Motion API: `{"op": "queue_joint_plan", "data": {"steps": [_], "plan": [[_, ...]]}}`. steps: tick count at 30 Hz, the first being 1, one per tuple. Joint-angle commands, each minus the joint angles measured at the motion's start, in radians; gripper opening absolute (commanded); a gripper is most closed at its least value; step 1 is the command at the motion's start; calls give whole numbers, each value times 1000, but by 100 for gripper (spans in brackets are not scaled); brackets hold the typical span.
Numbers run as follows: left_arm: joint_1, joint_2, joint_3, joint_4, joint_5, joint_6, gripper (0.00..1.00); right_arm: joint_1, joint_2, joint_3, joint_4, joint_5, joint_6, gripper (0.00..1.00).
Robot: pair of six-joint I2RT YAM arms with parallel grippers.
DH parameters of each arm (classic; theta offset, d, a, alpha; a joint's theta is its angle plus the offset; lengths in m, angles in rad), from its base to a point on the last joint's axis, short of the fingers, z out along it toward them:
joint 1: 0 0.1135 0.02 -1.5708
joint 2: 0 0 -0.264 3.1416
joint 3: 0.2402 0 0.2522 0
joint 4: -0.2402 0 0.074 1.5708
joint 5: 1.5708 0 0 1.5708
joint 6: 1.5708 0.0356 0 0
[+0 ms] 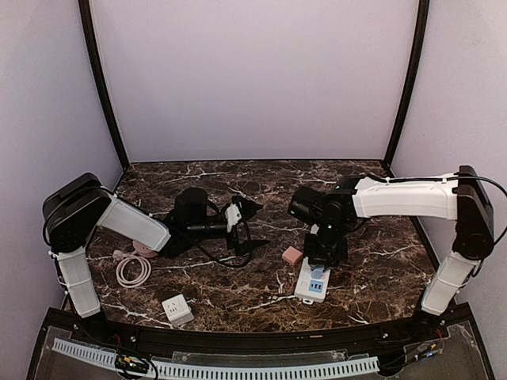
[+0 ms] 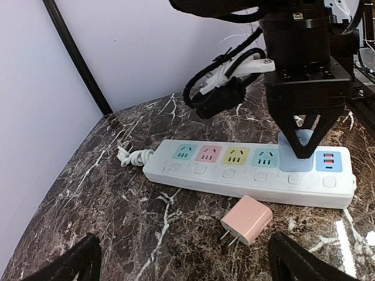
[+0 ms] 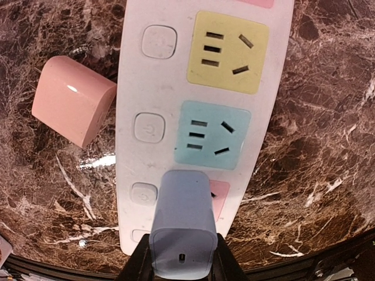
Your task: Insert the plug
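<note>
My left gripper moves toward the power strip (image 1: 310, 281) and down next, before its fingers go around the pink plug, because the plug lies beyond its fingers.
A white power strip (image 1: 310, 281) with coloured sockets lies on the marble table; it also shows in the left wrist view (image 2: 246, 172) and the right wrist view (image 3: 170, 88). My right gripper (image 1: 323, 252) (image 3: 179, 257) is shut on a pale blue plug (image 3: 181, 225) (image 2: 297, 153), held upright against a pink socket near the strip's USB end. Its prongs are hidden. A pink plug (image 1: 292, 255) (image 2: 247, 219) (image 3: 71, 99) lies on its side beside the strip. My left gripper (image 1: 252, 226) (image 2: 181, 260) is open and empty, left of the pink plug.
A coiled white cable (image 1: 133, 269) and a white adapter (image 1: 177, 309) lie at the front left. The strip's bundled cord (image 2: 132, 157) sits at its far end. A black cable (image 1: 226, 255) loops below the left gripper. Grey walls enclose the table.
</note>
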Motion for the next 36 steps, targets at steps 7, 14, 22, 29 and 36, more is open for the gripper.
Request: {"op": "queue_joint_plan", "data": {"steps": [7,14,22,29,36], "plan": [[7,-18,33,-128,130,56,99,-25,-21,-13,-12,110,-48,97],[6,-18,74,-277,234,141,99,-24,-113,48,-15,139,-98,99],[6,24,178,-505,363,222,97,-7,-352,-138,249,282,-305,99],[5,125,358,-724,394,269,94,-7,-553,-284,531,238,-466,99],[-4,213,480,-871,365,293,91,-9,-614,-395,632,306,-485,99]]}}
